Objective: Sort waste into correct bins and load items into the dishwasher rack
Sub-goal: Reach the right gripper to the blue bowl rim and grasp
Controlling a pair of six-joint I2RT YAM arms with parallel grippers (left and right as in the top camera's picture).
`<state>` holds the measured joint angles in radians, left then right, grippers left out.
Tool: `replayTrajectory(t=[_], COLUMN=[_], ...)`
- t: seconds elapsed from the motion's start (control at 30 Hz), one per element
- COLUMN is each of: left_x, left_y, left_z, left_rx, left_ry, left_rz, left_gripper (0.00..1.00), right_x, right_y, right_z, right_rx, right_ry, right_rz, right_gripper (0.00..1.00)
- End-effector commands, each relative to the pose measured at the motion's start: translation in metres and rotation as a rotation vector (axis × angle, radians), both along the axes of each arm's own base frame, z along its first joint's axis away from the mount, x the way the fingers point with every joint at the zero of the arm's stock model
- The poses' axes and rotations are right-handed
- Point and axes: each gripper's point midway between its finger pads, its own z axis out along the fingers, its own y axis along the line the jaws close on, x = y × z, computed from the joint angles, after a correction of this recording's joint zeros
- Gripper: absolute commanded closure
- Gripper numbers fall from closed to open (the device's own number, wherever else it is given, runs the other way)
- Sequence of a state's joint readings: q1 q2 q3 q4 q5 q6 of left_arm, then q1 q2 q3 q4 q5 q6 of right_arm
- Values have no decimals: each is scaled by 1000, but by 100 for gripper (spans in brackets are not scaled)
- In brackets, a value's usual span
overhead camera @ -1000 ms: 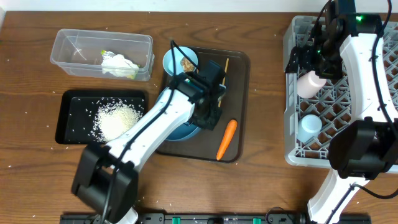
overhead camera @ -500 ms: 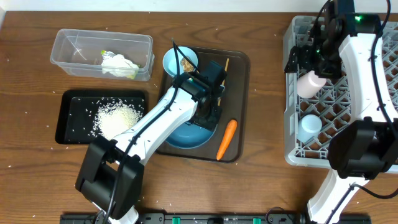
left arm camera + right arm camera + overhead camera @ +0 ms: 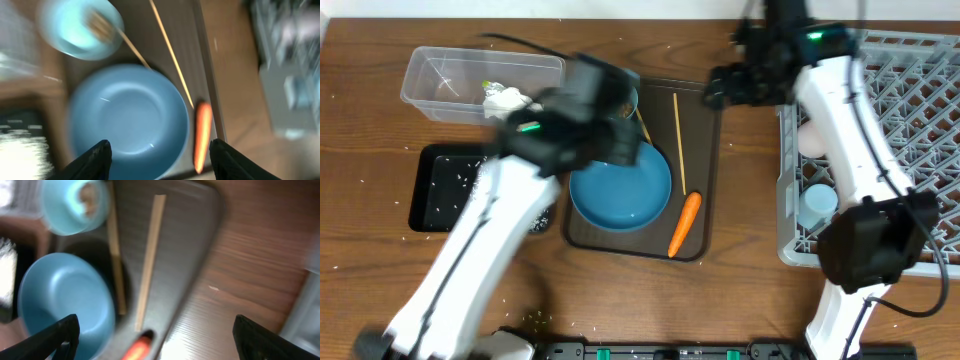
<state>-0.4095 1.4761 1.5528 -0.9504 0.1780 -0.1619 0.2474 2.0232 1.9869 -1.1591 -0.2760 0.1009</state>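
My right gripper needs to lower and move back over the chopsticks, to the large blue bowl's rim.
The large blue bowl sits upright on the brown serving tray. My left gripper hovers above it, blurred, open and empty. The small light blue bowl holds the brown lump. Two chopsticks lie beside the bowls, and the carrot is at the tray's right edge. My right gripper hangs open and empty over the tray's back right corner. Tissue is in the clear tub. Rice is in the black tray, mostly hidden by my left arm.
The grey rack stands at the right with a pinkish-white cup and a light blue cup in it. Stray rice grains dot the wooden table.
My left gripper has opened, let go of the large blue bowl and swung up and back-left. The bowl now rests flat. My right arm has moved left from the rack to over the tray.
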Motion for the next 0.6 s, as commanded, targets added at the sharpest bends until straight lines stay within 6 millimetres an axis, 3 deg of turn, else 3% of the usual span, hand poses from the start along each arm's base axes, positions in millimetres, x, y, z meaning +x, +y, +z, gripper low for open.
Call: replayTrajectory(t=[0.0, 0.1, 0.23, 0.37, 0.43, 0.57], left_x=[2, 0, -2, -5, -6, -6], left_y=[44, 84, 121, 138, 140, 141], left_z=[33, 42, 33, 20, 14, 5], left_rx=[-31, -30, -13, -1, 3, 9], left_ry=[-75, -88, -38, 4, 19, 46], left_rz=[130, 238, 346, 397, 404, 404], left_gripper=[35, 33, 33, 33, 32, 33], right_x=[-8, -18, -34, -50, -59, -71], right_y=[43, 74, 102, 119, 127, 139], right_z=[-17, -42, -82, -110, -120, -132], right_rx=[-2, -14, -44, -58, -54, -67], right_ry=[20, 62, 148, 228, 259, 288], right_rz=[92, 153, 207, 231, 254, 283], right_gripper=[9, 10, 12, 21, 29, 36])
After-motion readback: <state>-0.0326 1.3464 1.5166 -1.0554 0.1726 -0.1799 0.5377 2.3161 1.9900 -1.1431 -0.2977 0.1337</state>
